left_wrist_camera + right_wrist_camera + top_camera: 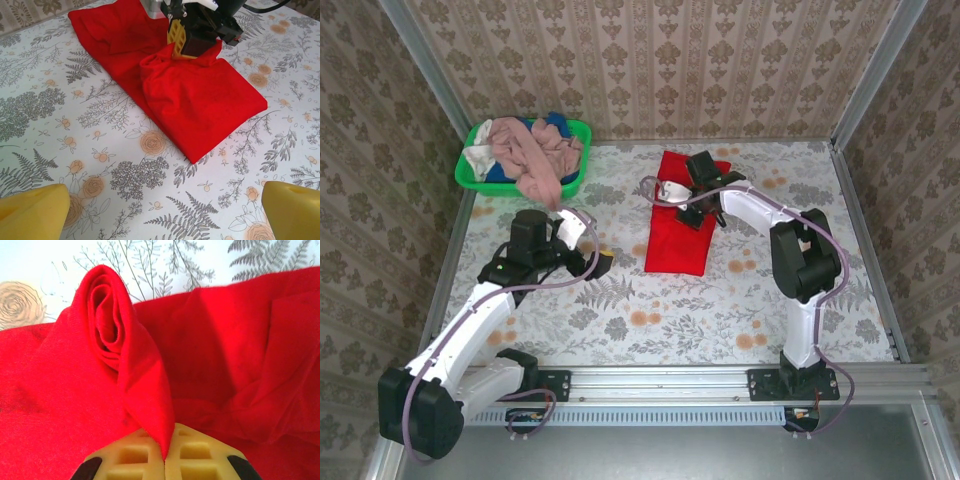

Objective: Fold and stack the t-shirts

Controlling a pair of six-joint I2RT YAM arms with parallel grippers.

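The middle of the cloth pile, the red t-shirt's middle (674, 217) (142, 395), lies just below the pinched fold of cloth. I should move my right gripper slightly outward and let go of the fold there, so the lifted fold can settle.
A bright red t-shirt (678, 235) lies partly folded in a long strip on the floral table, print hidden. My right gripper (692, 205) is shut on a pinched ridge of its cloth (145, 390), lifting a fold near the shirt's middle; the left wrist view shows that gripper (187, 42) on the red t-shirt (200, 105). My left gripper (592, 240) hangs open to the left of the shirt, its yellow fingertips (32, 212) wide apart over bare table. More t-shirts, dusty pink (535, 155), blue (555, 125) and white (480, 158), are heaped in the basket.
The green plastic basket (578, 130) stands at the back left corner against the wall. Metal-framed walls close the table on three sides. The table (650, 320) in front of the red shirt lies bare.
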